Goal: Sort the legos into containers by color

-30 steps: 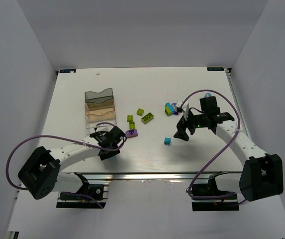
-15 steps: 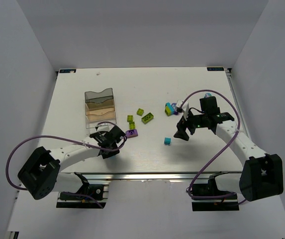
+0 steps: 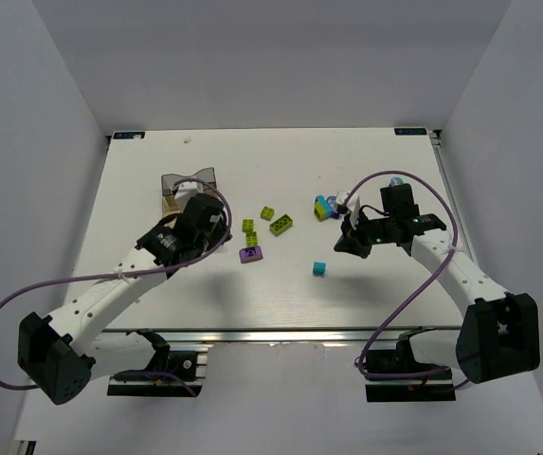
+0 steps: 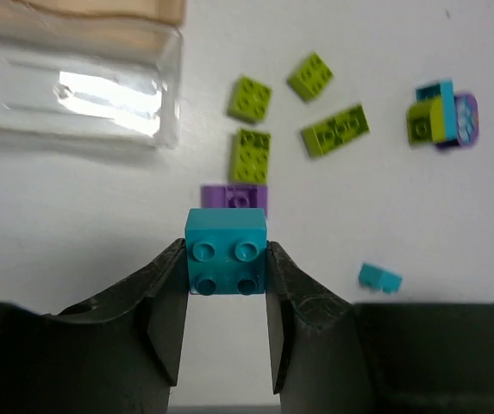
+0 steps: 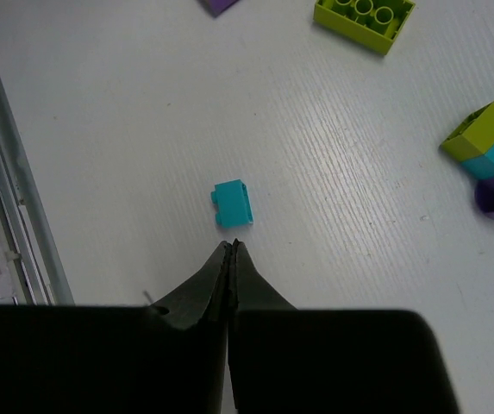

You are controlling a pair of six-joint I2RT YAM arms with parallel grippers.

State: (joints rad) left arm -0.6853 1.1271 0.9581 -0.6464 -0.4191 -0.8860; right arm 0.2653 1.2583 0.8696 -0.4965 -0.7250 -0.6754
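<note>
My left gripper next swings left in the top view and down over the empty clear tray to release.
My left gripper is shut on a teal-blue lego, held up in the air by its sides. In the top view the left gripper hangs over the near end of the containers; the clear tray lies below it to the left. Several lime-green legos and a purple one lie loose right of the trays. My right gripper is shut with nothing in it, its tips just short of a small teal lego on the table.
A stuck-together clump of green, teal and purple bricks sits by the right wrist. A long green brick lies beyond the small teal one. The table's metal front rail runs along the left of the right wrist view.
The left arm has risen from the table beside the purple brick and swung back over the trays with the teal brick. The right gripper has gone from open to shut, with nothing in it.
</note>
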